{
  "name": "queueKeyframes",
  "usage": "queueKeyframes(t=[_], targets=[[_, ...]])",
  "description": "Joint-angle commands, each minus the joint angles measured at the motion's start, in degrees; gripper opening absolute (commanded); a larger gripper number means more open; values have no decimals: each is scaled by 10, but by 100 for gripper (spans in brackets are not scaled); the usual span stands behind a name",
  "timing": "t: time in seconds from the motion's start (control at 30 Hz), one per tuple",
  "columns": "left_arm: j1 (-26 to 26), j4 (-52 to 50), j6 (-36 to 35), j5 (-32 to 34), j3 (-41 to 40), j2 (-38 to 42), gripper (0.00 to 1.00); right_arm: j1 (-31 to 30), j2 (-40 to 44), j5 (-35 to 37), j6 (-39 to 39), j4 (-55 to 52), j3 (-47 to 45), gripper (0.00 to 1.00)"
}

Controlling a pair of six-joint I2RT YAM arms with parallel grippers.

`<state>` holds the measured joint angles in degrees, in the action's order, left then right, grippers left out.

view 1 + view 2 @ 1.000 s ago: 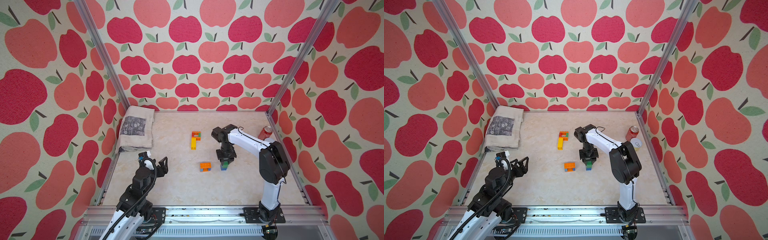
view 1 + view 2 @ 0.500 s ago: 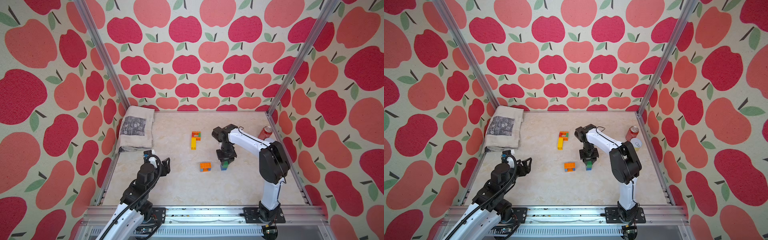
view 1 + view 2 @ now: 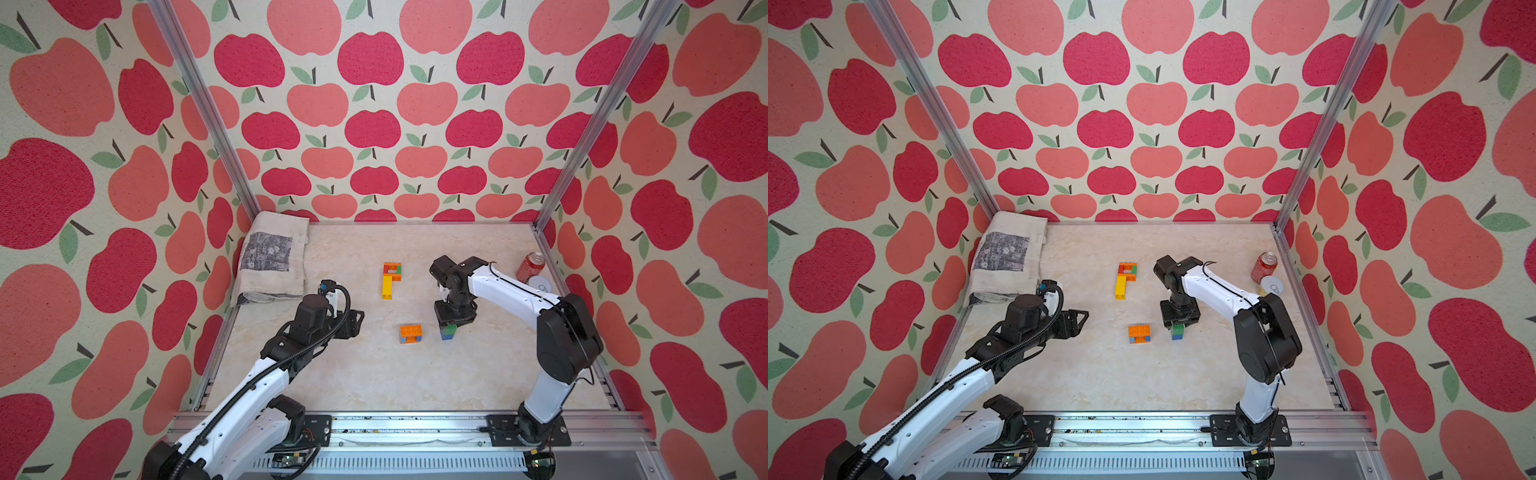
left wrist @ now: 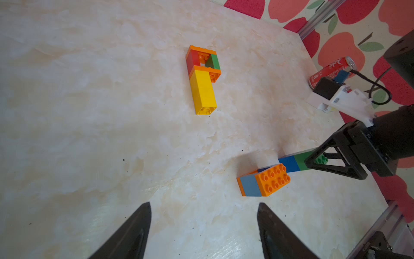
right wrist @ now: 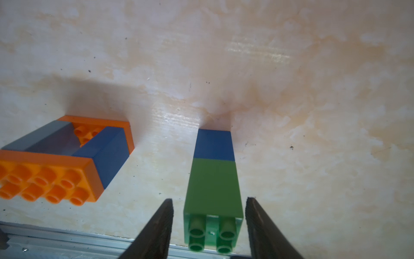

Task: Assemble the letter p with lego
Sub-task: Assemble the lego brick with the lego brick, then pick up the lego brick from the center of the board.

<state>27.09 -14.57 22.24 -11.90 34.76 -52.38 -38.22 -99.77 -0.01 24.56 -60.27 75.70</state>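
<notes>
The studded orange and blue lego block lies uncovered. My left gripper needs to tilt down over the block next and lower to close across its orange top (image 3: 410,329) (image 4: 273,179).
A flat lego figure (image 3: 390,279) of yellow, orange, red and green bricks lies mid-table, also in the left wrist view (image 4: 202,78). Nearer the front sits an orange and blue lego block (image 3: 411,333) (image 5: 65,157). Just right of it a green brick stands on a blue one (image 3: 448,332) (image 5: 214,179). My right gripper (image 3: 454,318) (image 5: 209,199) hangs over that stack, open, with a gap between each finger and the green brick. My left gripper (image 3: 353,322) (image 4: 204,203) is open and empty, high over the table left of the bricks.
A folded cloth (image 3: 272,259) lies at the back left corner. A red soda can (image 3: 531,267) and a yellow can with a pale pull-tab lid (image 3: 539,284) stand by the right wall. A metal rail (image 3: 415,424) runs along the front edge.
The right gripper's jaws have parted from the green and blue stack, which stays standing. The left gripper has moved right, toward the middle of the table.
</notes>
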Motion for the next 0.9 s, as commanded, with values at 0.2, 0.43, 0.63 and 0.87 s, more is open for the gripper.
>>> queueKeyframes(t=[0.2, 0.43, 0.63, 0.87], targets=[[100, -81, -164, -55, 132, -157, 76, 3, 196, 22, -35, 74, -95, 63], [154, -110, -326, -105, 182, -225, 77, 7, 431, 56, -72, 246, -255, 62], [185, -136, -427, -103, 228, -311, 78, 11, 564, 92, -80, 327, -357, 62], [198, -211, -455, -16, 339, -449, 69, 11, 684, 92, -81, 375, -431, 62]])
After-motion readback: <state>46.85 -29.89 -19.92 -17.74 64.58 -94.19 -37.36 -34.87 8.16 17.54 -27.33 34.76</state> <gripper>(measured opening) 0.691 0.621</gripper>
